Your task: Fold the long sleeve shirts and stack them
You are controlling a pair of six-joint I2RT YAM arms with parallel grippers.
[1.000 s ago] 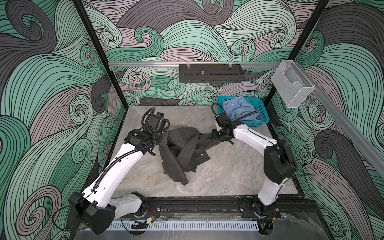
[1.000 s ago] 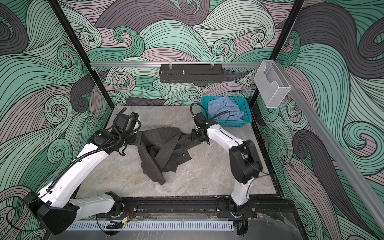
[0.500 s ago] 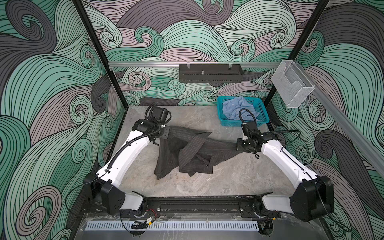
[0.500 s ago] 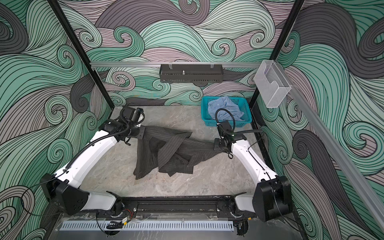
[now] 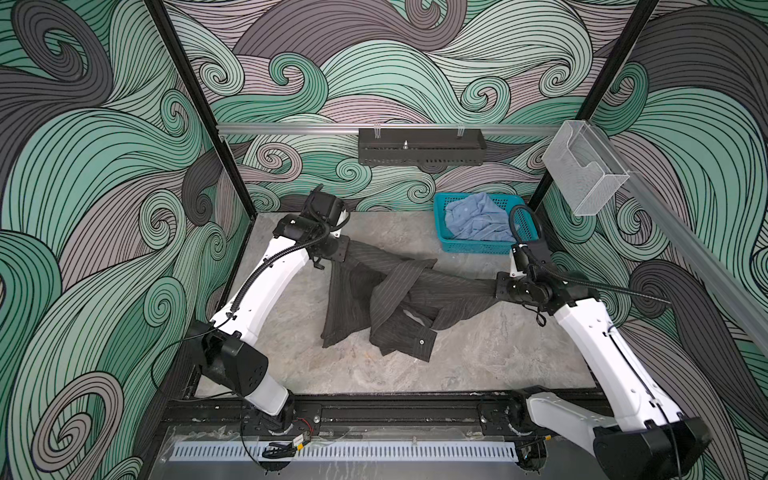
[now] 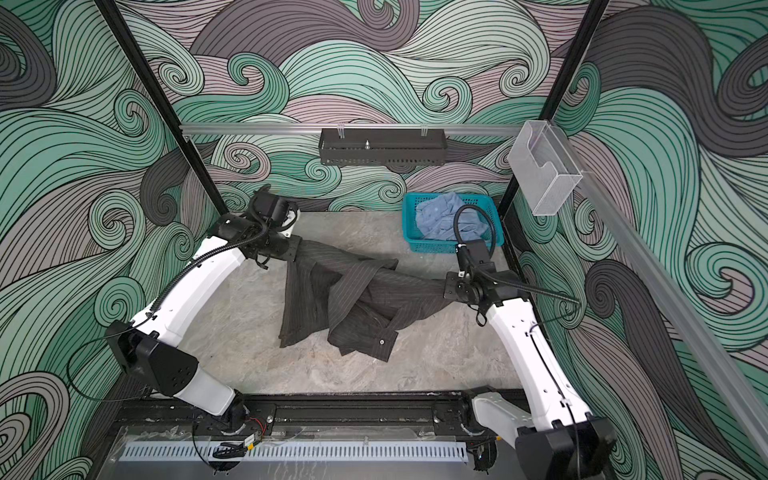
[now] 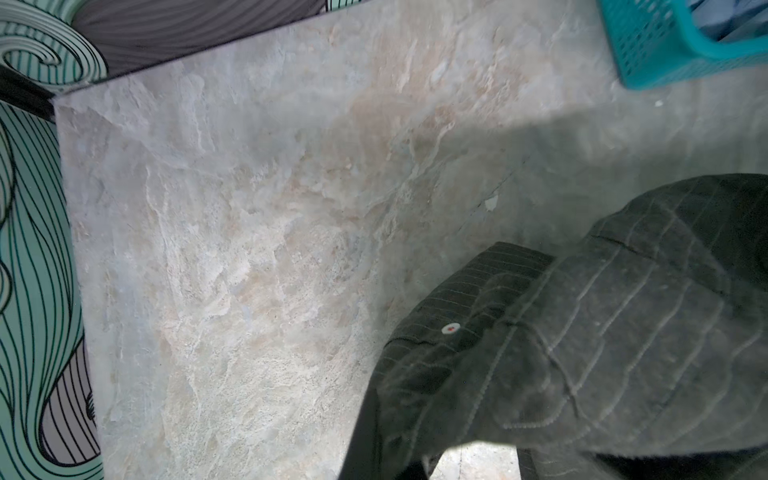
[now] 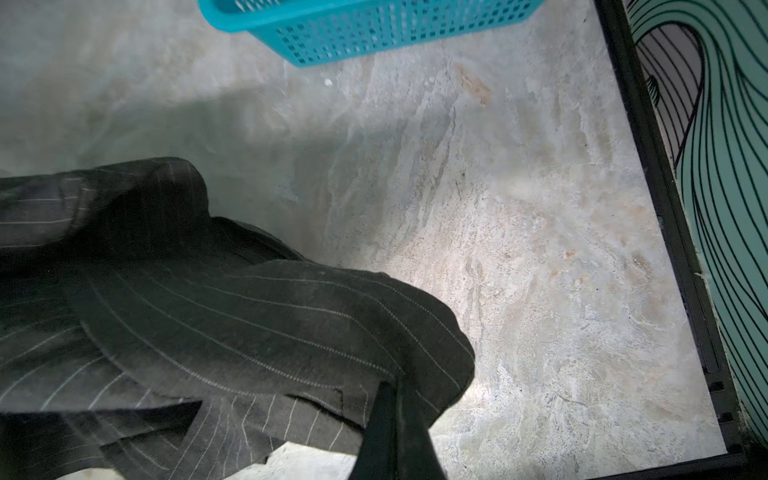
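I should next lower my left gripper toward the bare stone beneath and let go of the shirt's end, because the shirt is stretched and its lower folds already rest on the tabletop.
The dark pinstriped long sleeve shirt [image 5: 390, 291] [image 6: 349, 291] hangs stretched between my two grippers, with its lower folds and a buttoned cuff resting on the stone table [image 5: 478, 353]. My left gripper [image 5: 345, 250] [image 6: 296, 250] is shut on the shirt's back left end. My right gripper [image 5: 497, 287] [image 6: 447, 289] is shut on its right end. Both wrist views show the striped cloth [image 7: 602, 332] [image 8: 208, 316] draped over the closed jaws. The light blue long sleeve shirt [image 5: 473, 220] [image 6: 442, 218] lies crumpled in the basket.
The teal mesh basket [image 5: 478, 248] [image 6: 440, 248] stands at the back right of the table, close behind my right arm. A black tray [image 5: 422, 146] hangs on the back wall and a clear box [image 5: 584, 174] on the right rail. Black frame edges bound the table.
Both arms have swung apart, the left toward the back and slightly right, and the right toward the right side. The dark shirt has gone from a bunched heap to a stretched span.
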